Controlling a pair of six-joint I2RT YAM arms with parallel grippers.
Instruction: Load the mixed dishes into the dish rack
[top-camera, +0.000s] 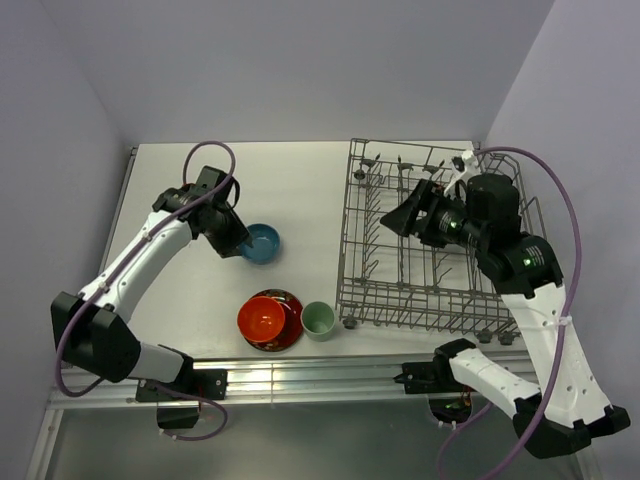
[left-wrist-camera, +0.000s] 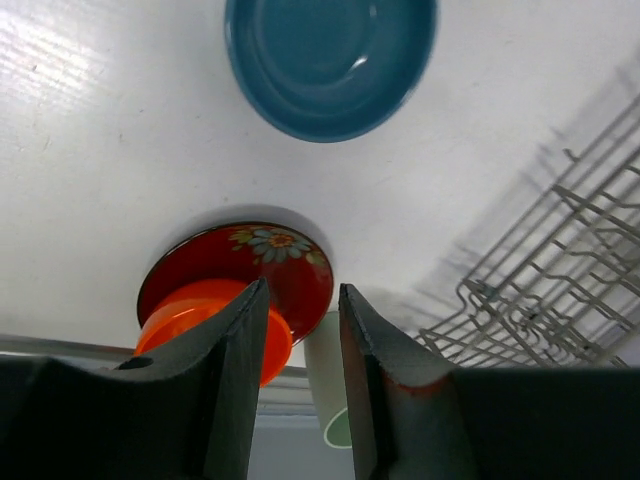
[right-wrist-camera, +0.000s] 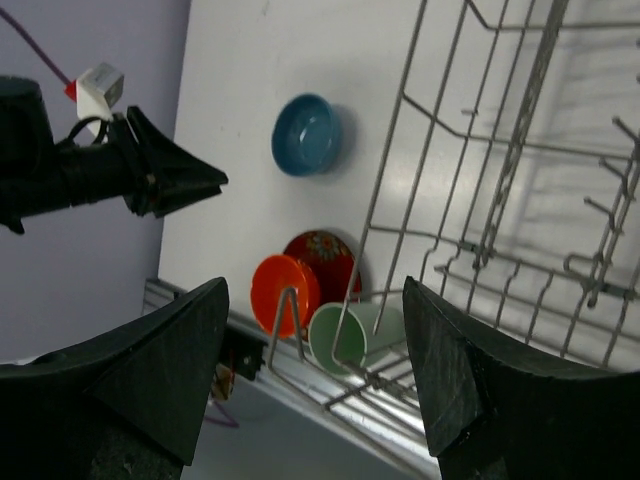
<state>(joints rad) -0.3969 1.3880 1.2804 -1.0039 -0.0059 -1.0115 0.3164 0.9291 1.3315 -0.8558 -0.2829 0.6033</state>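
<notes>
My left gripper should next move back and down onto the rim of the orange-red bowl, opposite the cup, because that bowl is below my left gripper and closer to my base.
The blue bowl (top-camera: 262, 243) sits upright on the table; my left gripper (top-camera: 238, 243) is just left of it, jaws a little apart and empty. In the left wrist view the blue bowl (left-wrist-camera: 330, 60) lies beyond the fingertips (left-wrist-camera: 250, 330). The orange-red bowl (top-camera: 263, 318) rests on the red patterned plate (top-camera: 290, 312), with the pale green cup (top-camera: 318, 320) beside them. My right gripper (top-camera: 392, 222) hovers open and empty over the dish rack (top-camera: 360, 285). The right wrist view shows the cup (right-wrist-camera: 350, 335) and orange-red bowl (right-wrist-camera: 283, 295) through the rack wires (right-wrist-camera: 480, 200). The dark brown bowl is out of view.
The table's front edge is an aluminium rail (top-camera: 330, 375) just below the plate and cup. Walls close in the left, back and right sides. The rack fills the right half of the table.
</notes>
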